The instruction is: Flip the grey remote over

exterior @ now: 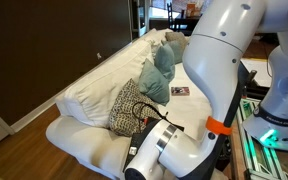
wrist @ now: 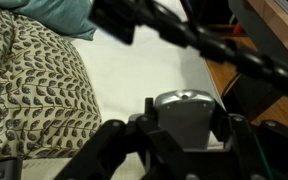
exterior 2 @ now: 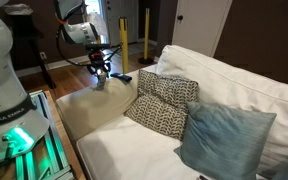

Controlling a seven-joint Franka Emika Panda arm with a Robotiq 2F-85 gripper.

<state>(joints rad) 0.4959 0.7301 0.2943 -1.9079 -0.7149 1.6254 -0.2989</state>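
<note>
My gripper moves down next, tilting toward the cushion, to let go of the grey remote on the sofa end (exterior 2: pixel 100 88) beside the black remote. The grey remote still hangs above, hence this move.
The grey remote (wrist: pixel 180 112) shows in the wrist view as a plain silver-grey slab with a rounded end, sitting between my two dark fingers. My gripper (wrist: pixel 182 128) is shut on it. In an exterior view my gripper (exterior 2: pixel 101 70) hangs over the far end of the white sofa, with the grey remote (exterior 2: pixel 98 83) held just above the cushion. In the exterior view from behind the robot, the arm hides the gripper and the remote.
A black remote (exterior 2: pixel 124 77) lies on the sofa end beside the gripper. A patterned pillow (exterior 2: pixel 164 103) (wrist: pixel 29 95) and blue pillows (exterior 2: pixel 222 140) lie on the sofa (exterior 2: pixel 124 150). A small flat item (exterior: pixel 180 91) rests on the seat. Wood floor lies past the sofa edge (wrist: pixel 219 80).
</note>
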